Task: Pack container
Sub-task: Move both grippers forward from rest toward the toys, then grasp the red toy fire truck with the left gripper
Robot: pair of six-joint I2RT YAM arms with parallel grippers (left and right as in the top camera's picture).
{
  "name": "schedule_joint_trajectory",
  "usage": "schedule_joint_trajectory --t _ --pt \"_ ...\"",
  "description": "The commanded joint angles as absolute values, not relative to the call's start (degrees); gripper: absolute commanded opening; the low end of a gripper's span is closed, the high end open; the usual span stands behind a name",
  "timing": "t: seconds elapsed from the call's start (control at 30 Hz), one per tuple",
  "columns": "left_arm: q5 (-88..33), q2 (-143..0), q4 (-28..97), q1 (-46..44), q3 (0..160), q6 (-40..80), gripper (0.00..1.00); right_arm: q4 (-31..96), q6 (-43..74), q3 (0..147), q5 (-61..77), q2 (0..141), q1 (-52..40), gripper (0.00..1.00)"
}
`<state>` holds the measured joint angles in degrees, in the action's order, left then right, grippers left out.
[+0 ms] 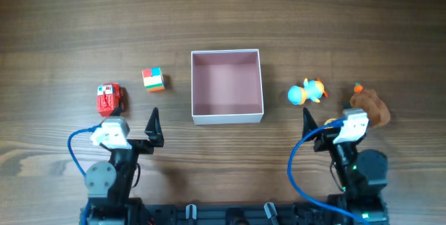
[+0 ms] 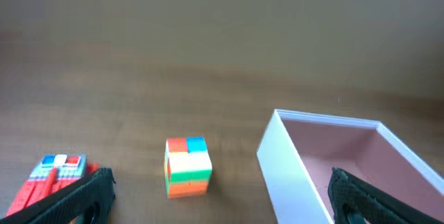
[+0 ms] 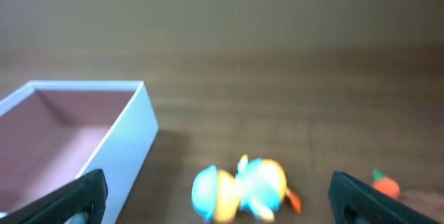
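I need to lift my left gripper next, tilt its fingers down, move away from the container (image 1: 227,118) and go down onto the red toy (image 1: 109,99), because the toy is off beside one finger.
The container (image 1: 227,118), a square white box with a pink inside, sits empty at the table's middle. It also shows in the left wrist view (image 2: 284,168) and the right wrist view (image 3: 128,137). My left gripper (image 1: 131,120) is open and empty, in front of a multicoloured cube (image 1: 153,79) and a red toy (image 1: 109,99). In the left wrist view the cube (image 2: 188,167) lies ahead between the fingers. My right gripper (image 1: 329,122) is open and empty, in front of a blue and yellow duck toy (image 1: 306,92). The duck (image 3: 239,189) lies between its fingers.
A brown plush toy (image 1: 371,106) with an orange bit lies at the far right, beside the right gripper. The red toy (image 2: 52,179) sits by the left finger. A round yellow object also lies by the right gripper, and the rest is bare wooden tabletop (image 1: 223,16).
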<state>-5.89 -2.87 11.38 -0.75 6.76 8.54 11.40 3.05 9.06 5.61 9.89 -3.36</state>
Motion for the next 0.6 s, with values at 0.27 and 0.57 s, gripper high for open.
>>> schedule_joint_trajectory --t 0.27,0.57 --pt "-3.18 -45.1 49.39 -0.43 58.72 17.39 1.0 53.34 4.49 56.21 9.08 50.19 -3.25 1.0" --pt "-2.83 -77.95 63.96 13.21 80.77 8.58 1.0 65.76 8.95 67.31 1.45 69.28 -3.25 1.0"
